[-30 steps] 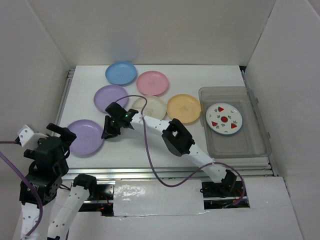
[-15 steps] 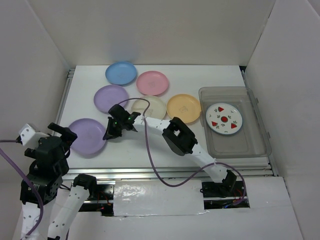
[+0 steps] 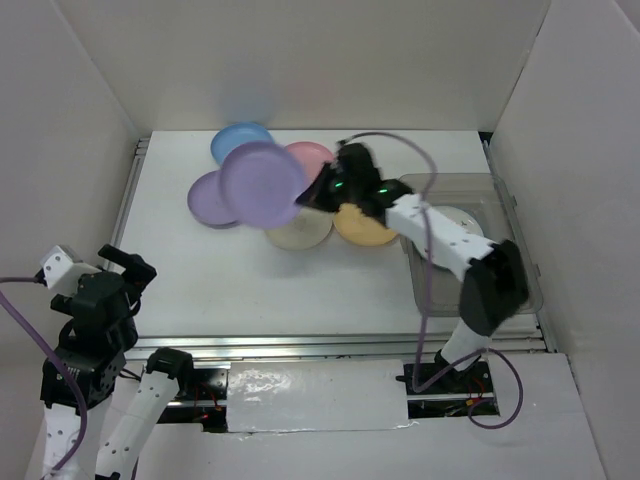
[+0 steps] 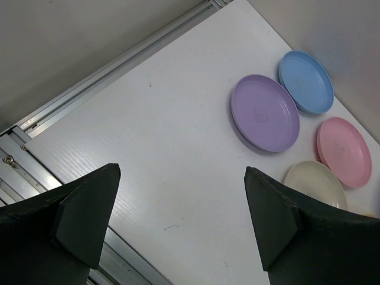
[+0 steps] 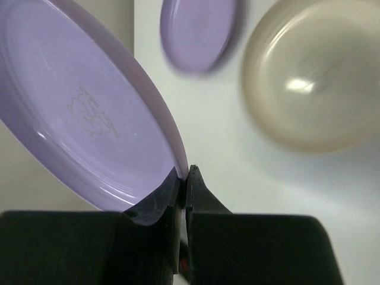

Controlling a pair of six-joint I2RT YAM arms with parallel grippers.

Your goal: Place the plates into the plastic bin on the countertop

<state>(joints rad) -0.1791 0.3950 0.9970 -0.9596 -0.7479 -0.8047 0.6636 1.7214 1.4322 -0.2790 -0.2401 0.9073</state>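
The bin's white fruit-print plate [image 3: 460, 221] sits below the robot's right gripper and to its right in the top view, so the gripper will swing over it, go down and let go of the plate's rim.
My right gripper [image 3: 318, 192] [image 5: 184, 173] is shut on the rim of a purple plate [image 3: 263, 183] [image 5: 83, 113], which hangs tilted in the air over the back of the countertop [image 3: 300, 290]. Under it lie a second purple plate [image 3: 205, 200] [image 4: 264, 113], a blue one [image 3: 235, 140], a pink one [image 3: 318, 155], a cream one [image 3: 300, 232] [image 5: 314, 71] and an orange one [image 3: 362, 228]. The plastic bin [image 3: 500, 290] stands at the right; the white fruit-print plate [image 3: 462, 218] inside is mostly behind my right arm. My left gripper [image 3: 92, 268] [image 4: 181, 171] is open at the near left, holding nothing.
White walls close in the countertop on three sides. A metal rail [image 3: 300, 340] runs along the near edge. A purple cable [image 3: 425, 290] loops from my right arm over the bin's left side.
My right gripper closed on the near-left purple plate, lifted it and swung it back and to the right. The right arm now reaches across the bin. The left arm has not moved.
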